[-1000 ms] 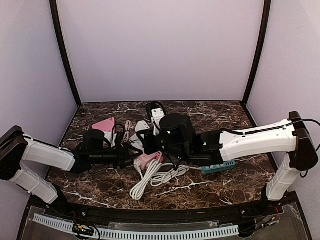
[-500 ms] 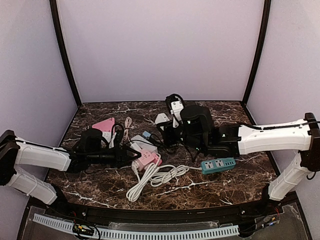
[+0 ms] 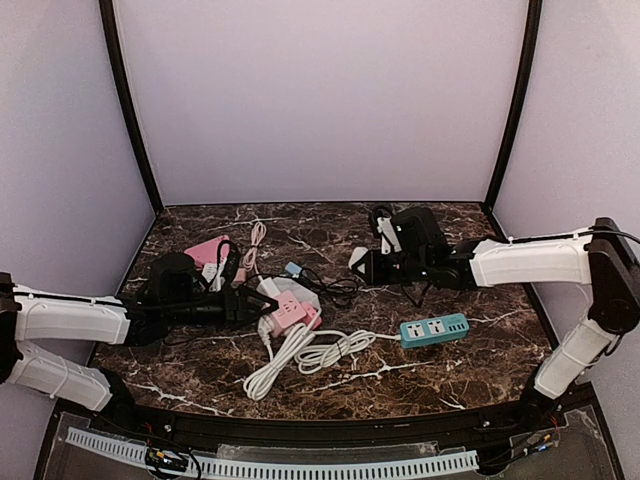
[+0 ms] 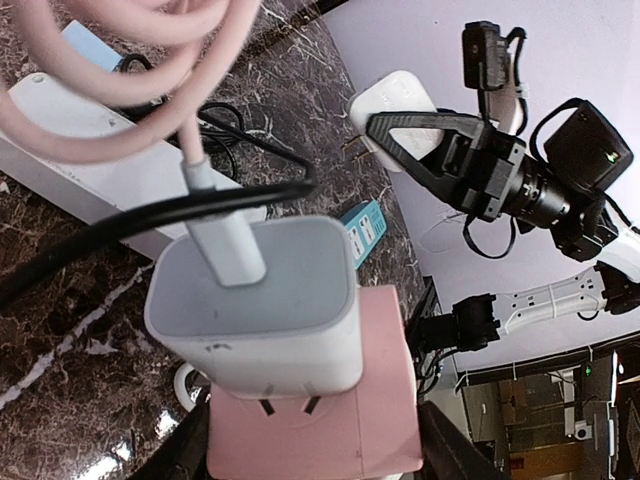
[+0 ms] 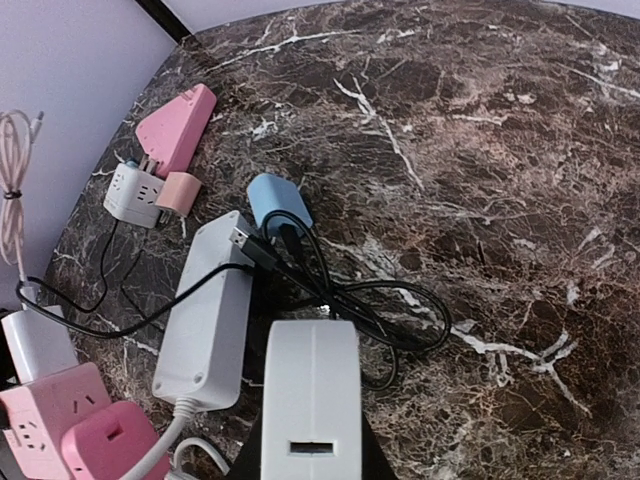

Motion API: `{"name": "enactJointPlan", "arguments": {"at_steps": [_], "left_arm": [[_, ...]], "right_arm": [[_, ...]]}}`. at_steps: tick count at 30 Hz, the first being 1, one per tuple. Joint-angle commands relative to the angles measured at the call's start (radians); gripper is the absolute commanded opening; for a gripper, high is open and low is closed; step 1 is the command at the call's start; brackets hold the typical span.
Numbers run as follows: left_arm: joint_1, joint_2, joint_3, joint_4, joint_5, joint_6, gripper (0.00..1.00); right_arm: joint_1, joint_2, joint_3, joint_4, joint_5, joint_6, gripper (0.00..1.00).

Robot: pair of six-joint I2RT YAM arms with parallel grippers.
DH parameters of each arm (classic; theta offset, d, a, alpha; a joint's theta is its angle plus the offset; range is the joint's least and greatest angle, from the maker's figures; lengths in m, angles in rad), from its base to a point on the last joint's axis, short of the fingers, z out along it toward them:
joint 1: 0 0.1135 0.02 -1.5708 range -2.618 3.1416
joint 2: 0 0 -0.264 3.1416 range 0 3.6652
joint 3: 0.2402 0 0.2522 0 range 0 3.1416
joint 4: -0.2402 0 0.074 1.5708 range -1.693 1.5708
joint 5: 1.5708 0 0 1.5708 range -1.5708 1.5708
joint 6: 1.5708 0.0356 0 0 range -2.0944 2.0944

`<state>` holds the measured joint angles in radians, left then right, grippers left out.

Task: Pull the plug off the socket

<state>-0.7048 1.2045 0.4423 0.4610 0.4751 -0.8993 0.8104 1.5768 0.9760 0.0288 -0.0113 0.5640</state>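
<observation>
The right gripper moves down toward the bare tabletop beside the black cable [image 3: 369, 301] next and releases the white plug adapter, since that spot is clear of the pink socket cube [image 3: 290, 313].
My left gripper [image 3: 262, 311] is shut on a pink socket cube [image 3: 290, 313] low over the table's middle. In the left wrist view the cube [image 4: 330, 435] sits between my fingers [image 4: 448, 455], with a white charger [image 4: 258, 300] on a pale pink cable still plugged into its top. My right gripper [image 3: 370, 264] is shut on a white plug adapter [image 3: 358, 257], held well apart from the cube at the back right. That adapter fills the bottom of the right wrist view [image 5: 312, 400] and also shows in the left wrist view [image 4: 398, 100].
A white power strip [image 5: 205, 320] with a black cable [image 5: 370, 300] and a blue adapter [image 5: 278, 203] lies between the grippers. A teal power strip [image 3: 436, 329] lies at the right, a coiled white cord [image 3: 300, 355] in front, and pink and white adapters [image 3: 207, 252] at the back left.
My right gripper has carried the white plug adapter away from the pink socket, toward the back right. My left gripper has kept hold of the socket and drawn slightly left.
</observation>
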Motion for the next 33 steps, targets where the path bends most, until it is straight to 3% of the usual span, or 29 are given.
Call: {"name": "enactJointPlan", "arguments": {"at_steps": [1, 14, 17, 25, 33], "left_arm": [[-0.001, -0.060, 0.010, 0.071, 0.032, 0.010, 0.32], [-0.001, -0.078, 0.012, 0.080, 0.064, 0.020, 0.32], [-0.001, -0.079, 0.013, 0.089, 0.073, 0.018, 0.32], [-0.001, -0.079, 0.013, 0.087, 0.085, 0.025, 0.32], [0.000, -0.074, 0.045, 0.061, 0.091, 0.036, 0.32]], "right_arm": [[-0.056, 0.046, -0.023, 0.044, -0.156, 0.034, 0.00], [-0.161, 0.221, -0.024, 0.142, -0.301, 0.084, 0.02], [-0.170, 0.246, -0.021, 0.145, -0.288, 0.087, 0.09], [-0.185, 0.249, -0.031, 0.127, -0.225, 0.064, 0.39], [-0.187, 0.161, -0.044, 0.056, -0.119, 0.004, 0.68]]}}
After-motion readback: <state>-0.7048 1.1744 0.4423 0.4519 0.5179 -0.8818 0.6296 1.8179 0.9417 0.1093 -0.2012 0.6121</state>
